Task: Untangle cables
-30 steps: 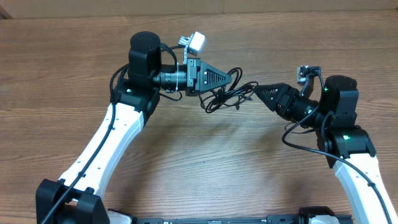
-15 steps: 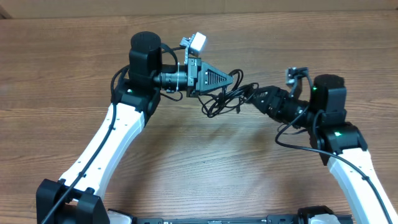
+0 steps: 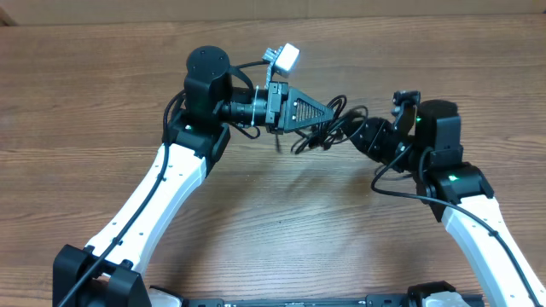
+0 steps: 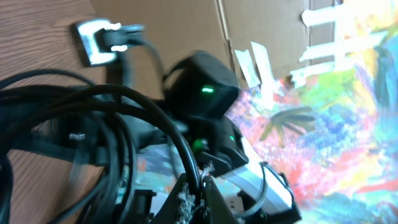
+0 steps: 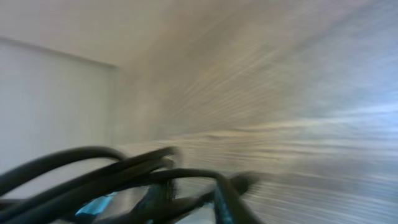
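Note:
The robot will next lower its left gripper to the bare wood below it, to that gripper's left in the overhead view, clear of the right gripper, and let go of the loop.
A tangle of thin black cables (image 3: 331, 128) hangs between my two grippers above the wood table (image 3: 273, 213). My left gripper (image 3: 327, 113) points right and is shut on a strand of the cables (image 4: 93, 106), which runs up from between its fingertips (image 4: 200, 186). My right gripper (image 3: 356, 130) points left with its tip in the tangle's right side. Its wrist view is blurred: loops of the cables (image 5: 93, 165) cross in front of the right gripper (image 5: 193, 208), and I cannot make out how its jaws stand.
A cardboard wall (image 3: 273, 8) runs along the table's far edge. The left wrist view looks past the loops at the right arm (image 4: 199, 87), its silver camera (image 4: 96, 40) and a colourful backdrop (image 4: 348, 112). Both white forearms angle in from the near corners.
My left gripper has shifted right and slightly up, carrying the tangle along. The right arm has moved left, bringing its gripper from beside the tangle into its right side.

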Controlling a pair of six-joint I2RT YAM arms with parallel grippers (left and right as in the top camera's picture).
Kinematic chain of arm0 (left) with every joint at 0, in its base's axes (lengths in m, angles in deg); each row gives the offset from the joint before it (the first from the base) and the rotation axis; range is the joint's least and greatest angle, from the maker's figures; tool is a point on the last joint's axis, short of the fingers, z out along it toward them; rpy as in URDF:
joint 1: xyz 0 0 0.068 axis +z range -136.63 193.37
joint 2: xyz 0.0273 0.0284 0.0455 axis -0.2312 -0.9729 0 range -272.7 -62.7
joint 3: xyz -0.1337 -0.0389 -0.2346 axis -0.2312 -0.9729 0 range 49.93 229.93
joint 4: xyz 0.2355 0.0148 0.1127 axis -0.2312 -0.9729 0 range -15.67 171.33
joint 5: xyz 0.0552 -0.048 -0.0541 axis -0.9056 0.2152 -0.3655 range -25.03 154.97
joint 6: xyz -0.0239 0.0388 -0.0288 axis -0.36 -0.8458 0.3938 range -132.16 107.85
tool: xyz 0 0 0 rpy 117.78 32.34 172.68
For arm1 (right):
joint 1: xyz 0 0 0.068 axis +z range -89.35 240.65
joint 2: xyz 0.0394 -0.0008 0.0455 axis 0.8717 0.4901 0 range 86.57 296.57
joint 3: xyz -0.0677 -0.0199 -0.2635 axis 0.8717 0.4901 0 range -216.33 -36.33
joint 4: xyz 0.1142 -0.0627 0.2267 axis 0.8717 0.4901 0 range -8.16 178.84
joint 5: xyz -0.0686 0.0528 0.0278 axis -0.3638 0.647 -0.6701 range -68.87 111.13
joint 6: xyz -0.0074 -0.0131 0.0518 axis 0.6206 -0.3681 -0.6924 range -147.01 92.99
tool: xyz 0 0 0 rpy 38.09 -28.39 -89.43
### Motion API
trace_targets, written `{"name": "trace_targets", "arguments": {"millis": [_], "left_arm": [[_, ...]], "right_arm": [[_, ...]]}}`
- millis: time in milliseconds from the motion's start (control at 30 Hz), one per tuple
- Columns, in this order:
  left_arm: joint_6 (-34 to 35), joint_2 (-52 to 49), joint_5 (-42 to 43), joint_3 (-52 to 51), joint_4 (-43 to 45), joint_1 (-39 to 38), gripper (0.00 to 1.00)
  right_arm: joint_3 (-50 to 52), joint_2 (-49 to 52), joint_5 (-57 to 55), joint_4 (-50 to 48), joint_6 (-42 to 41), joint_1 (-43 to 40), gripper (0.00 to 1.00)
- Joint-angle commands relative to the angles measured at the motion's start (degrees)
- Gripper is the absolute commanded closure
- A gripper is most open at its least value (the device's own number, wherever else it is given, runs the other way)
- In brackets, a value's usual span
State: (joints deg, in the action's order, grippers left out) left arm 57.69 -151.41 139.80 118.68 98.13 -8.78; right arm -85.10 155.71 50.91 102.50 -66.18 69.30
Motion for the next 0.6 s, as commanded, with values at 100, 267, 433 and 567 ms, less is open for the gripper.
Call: {"name": "trace_targets", "arguments": {"millis": [100, 267, 433, 567], "left_arm": [[0.37, 1.84, 4.70, 1.64, 2.86, 3.17, 0.96], [-6.91, 1.81, 4.42, 1.62, 2.73, 8.85, 0.96], [-12.87, 1.81, 4.20, 1.57, 0.66, 12.44, 0.96], [-23.61, 1.81, 4.04, 1.57, -7.98, 12.76, 0.96]], "right_arm": [[-1.07, 1.92, -9.42, 8.81, -1.70, 0.13, 0.96], [-1.07, 1.92, -9.42, 12.66, -1.70, 0.13, 0.96], [-1.07, 1.92, -9.44, 15.28, -1.70, 0.13, 0.96], [-1.07, 1.92, -12.39, 17.46, -1.73, 0.13, 0.96]]}}
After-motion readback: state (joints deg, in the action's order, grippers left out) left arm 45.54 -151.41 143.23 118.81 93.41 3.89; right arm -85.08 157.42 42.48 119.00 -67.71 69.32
